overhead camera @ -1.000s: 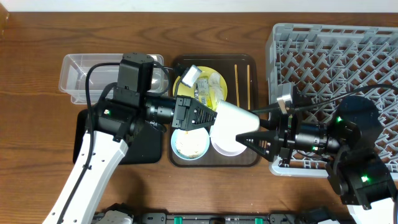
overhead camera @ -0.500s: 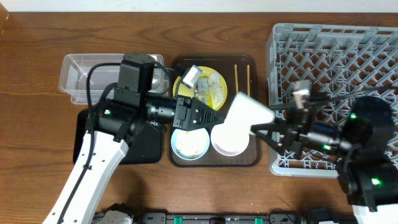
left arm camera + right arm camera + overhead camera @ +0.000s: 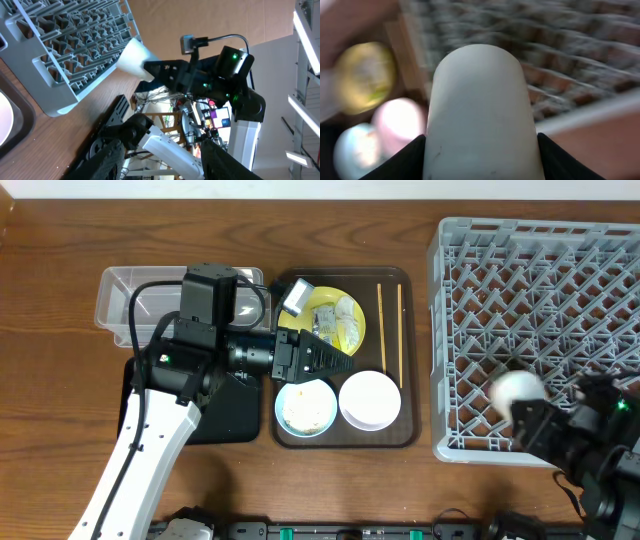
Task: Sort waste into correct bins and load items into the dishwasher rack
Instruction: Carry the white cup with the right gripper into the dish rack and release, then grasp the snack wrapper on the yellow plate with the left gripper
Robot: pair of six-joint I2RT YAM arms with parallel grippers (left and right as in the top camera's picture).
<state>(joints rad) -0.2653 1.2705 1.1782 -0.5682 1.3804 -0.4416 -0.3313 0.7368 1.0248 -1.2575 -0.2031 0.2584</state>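
The grey rack's near end is empty below my right gripper, so I should lower the white cup (image 3: 515,390) between the rack's wires and release it.
My right gripper (image 3: 532,418) is shut on a white cup (image 3: 515,390) held over the front edge of the grey dishwasher rack (image 3: 540,280). In the right wrist view the cup (image 3: 480,110) fills the space between the fingers. My left gripper (image 3: 340,360) hangs open and holds nothing, above the brown tray. The pale-yellow plate (image 3: 322,302) carries the printed wrapper (image 3: 338,325) and a white paper scrap (image 3: 297,298). The light-blue bowl (image 3: 306,408) holds rice scraps. Beside it is the white bowl (image 3: 370,400). Two chopsticks (image 3: 380,325) lie along the tray's right side.
A brown serving tray (image 3: 400,435) holds the dishes at the middle. The clear tub (image 3: 120,305) stands at the back left, with the black tray (image 3: 235,415) in front of it under my left arm. The rack (image 3: 75,45) takes up the right side.
My left gripper opened and let go of the white cup, then drew back a little. My right arm carried the cup to the right, from over the tray to over the rack's front.
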